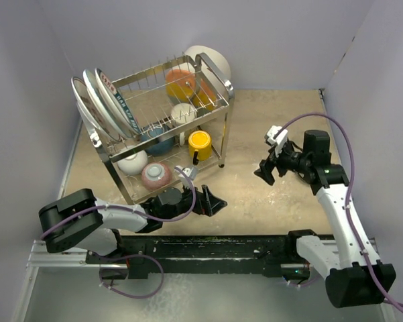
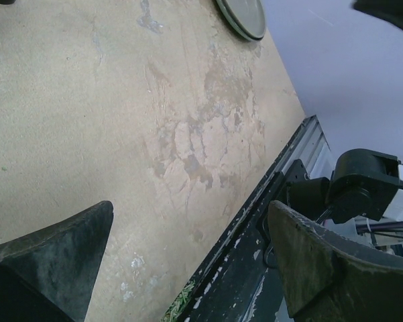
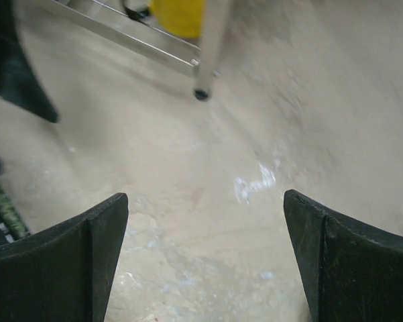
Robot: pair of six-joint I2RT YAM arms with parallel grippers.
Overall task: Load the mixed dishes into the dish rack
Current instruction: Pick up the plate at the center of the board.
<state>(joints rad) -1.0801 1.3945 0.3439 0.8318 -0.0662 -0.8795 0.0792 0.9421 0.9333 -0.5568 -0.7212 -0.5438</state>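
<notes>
Next I need to lower my right gripper to the right in the top view onto the greenish-grey plate's rim, which lies below it on that side, still unracked.
The dish rack [image 1: 225, 124] stands at the back left. Its top tier holds upright plates [image 1: 104, 100] on the left, with a pale cup [image 1: 183, 113] and orange dishes [image 1: 181, 84] seen through its wires. A white plate [image 1: 214, 60] leans behind it. On the bottom tier are the yellow cup [image 1: 200, 142] [image 3: 178, 17], a dark blue bowl [image 1: 157, 141], a white bowl [image 1: 132, 162] and a small patterned bowl [image 1: 156, 174]. My left gripper [image 1: 214, 201] [image 2: 191, 215] is open and empty, low by the rack's front leg. Right of the rack, my right gripper [image 1: 265, 173] [image 3: 206, 198] is open and empty over bare table.
A greenish-grey plate rim [image 2: 241, 17] lies on the table at the top of the left wrist view. The rack's leg [image 3: 204, 67] is ahead of my right gripper. A black rail [image 1: 241, 245] runs along the near edge. Walls enclose the table.
</notes>
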